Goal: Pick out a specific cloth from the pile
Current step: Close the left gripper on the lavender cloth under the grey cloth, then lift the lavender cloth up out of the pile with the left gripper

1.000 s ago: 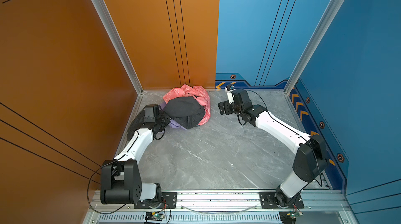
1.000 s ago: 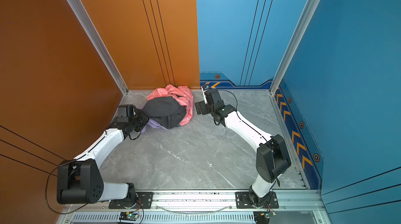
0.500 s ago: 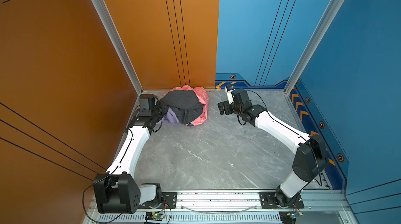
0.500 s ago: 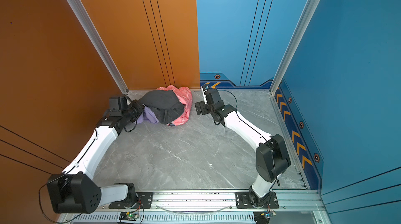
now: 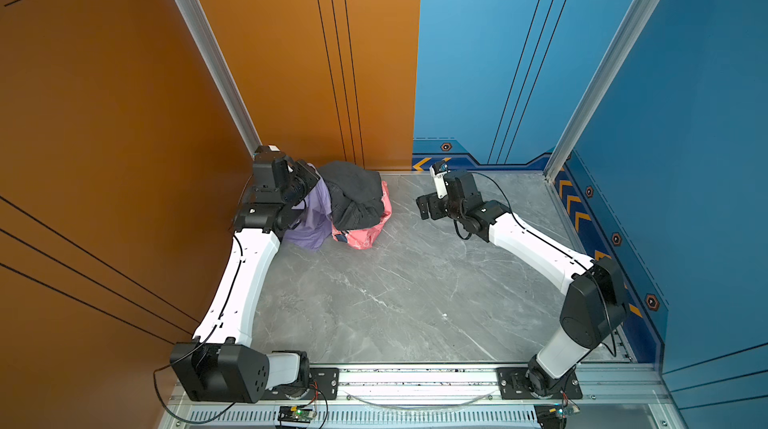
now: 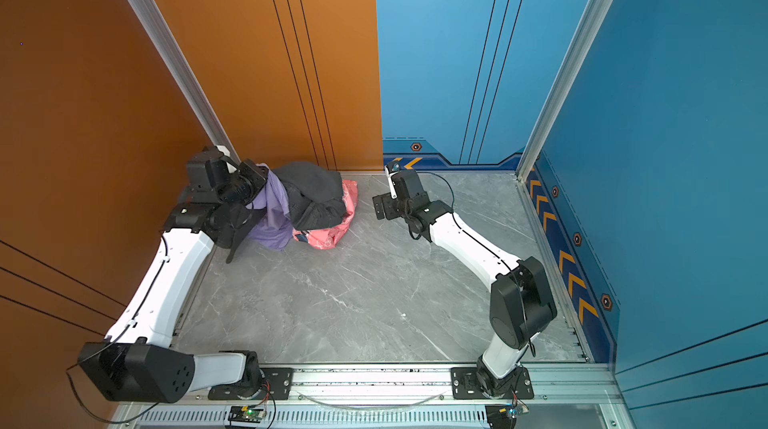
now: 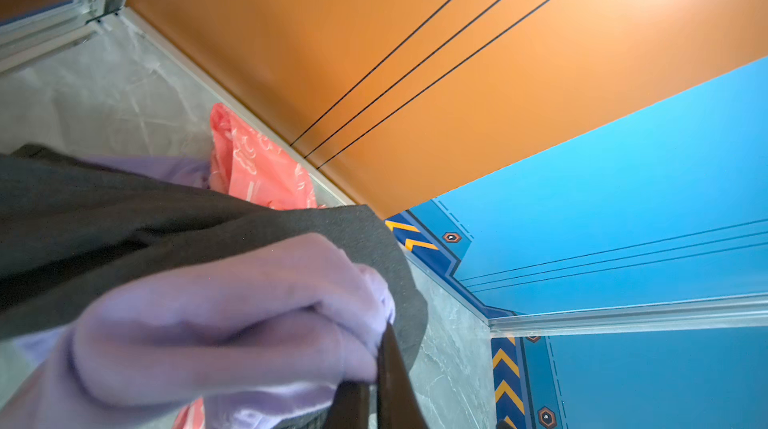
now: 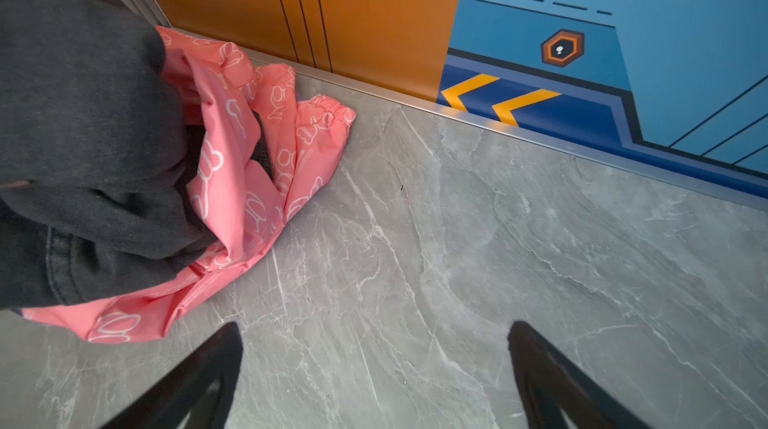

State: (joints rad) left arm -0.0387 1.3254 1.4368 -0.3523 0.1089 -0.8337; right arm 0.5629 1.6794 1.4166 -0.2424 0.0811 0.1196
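I will raise my left gripper high, lower over the dark grey garment (image 5: pixel 357 194) (image 7: pixel 358 230) beside and below it and release, as the lavender cloth's end lies on the floor.
The pile (image 5: pixel 353 206) (image 6: pixel 316 206) lies at the back left of the floor, against the orange wall. Its dark grey garment (image 5: pixel 357 194) (image 8: pixel 83 115) lies over a salmon-pink cloth with white print (image 5: pixel 365 233) (image 8: pixel 249 181). The lavender cloth (image 5: pixel 313 219) (image 6: pixel 274 215) (image 7: pixel 232 314) hangs from my left gripper (image 5: pixel 309 185) (image 6: pixel 257 181) (image 7: pixel 374 385), which is raised near the back left corner and shut on a bunched fold of it. The cloth's lower end still lies on the floor beside the pile. My right gripper (image 5: pixel 424 208) (image 6: pixel 379 208) (image 8: pixel 374 339) is open above bare floor, right of the pile.
The grey marble floor (image 5: pixel 395 289) is walled by orange panels (image 5: pixel 291 73) at the left and back and blue panels (image 5: pixel 498 73) at the back and right. A metal rail (image 5: pixel 415 377) with both arm bases runs along the front edge.
My left gripper has risen and moved back toward the left corner with the lavender cloth, drawing it out from under the dark garment. The pile's dark garment shifted slightly backward. The right arm has not moved.
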